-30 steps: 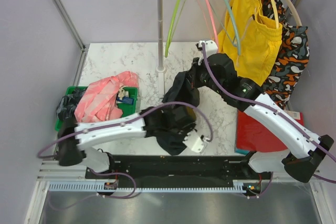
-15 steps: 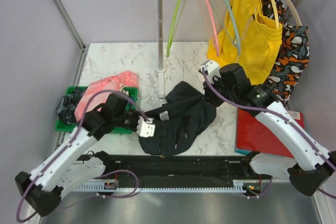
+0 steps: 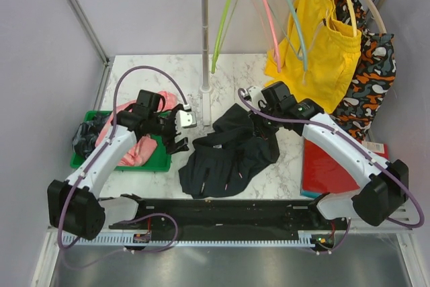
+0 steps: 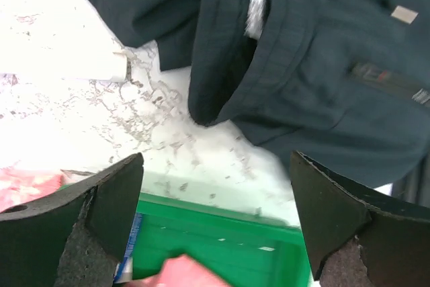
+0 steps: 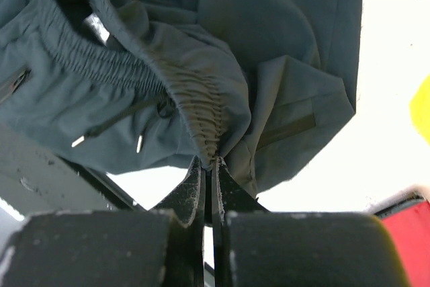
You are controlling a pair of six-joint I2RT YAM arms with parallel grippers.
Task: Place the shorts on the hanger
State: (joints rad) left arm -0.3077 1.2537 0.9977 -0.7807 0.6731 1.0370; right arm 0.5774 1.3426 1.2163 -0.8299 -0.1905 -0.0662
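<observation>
I should next move my left gripper across and down, because the waistband's loose end, opposite my right gripper's hold, is below and to its right in the top view.
The black shorts (image 3: 225,156) lie crumpled on the marble table, their lower edge near the front rail. My right gripper (image 3: 259,122) is shut on the gathered elastic waistband (image 5: 201,109), pinching it at the fingertips (image 5: 209,166). My left gripper (image 3: 177,139) hovers open left of the shorts, over the green tray's right edge. In the left wrist view nothing sits between its fingers (image 4: 101,199), and the shorts (image 4: 302,65) lie just beyond. The pale teal hanger (image 3: 295,21) hangs bare on the rail at the back.
The green tray (image 3: 161,159) holds a pink garment (image 3: 134,136) and a dark cloth (image 3: 86,136). The rack pole (image 3: 205,31) stands behind the shorts. On the rail hang a lime hanger (image 3: 225,18), a pink hanger (image 3: 265,11), yellow shorts (image 3: 322,38) and a patterned garment (image 3: 369,72). A red board (image 3: 332,169) lies right.
My left gripper has let go of the shorts, opened wide and pulled back left to the tray. The right gripper has moved down, still holding the waistband.
</observation>
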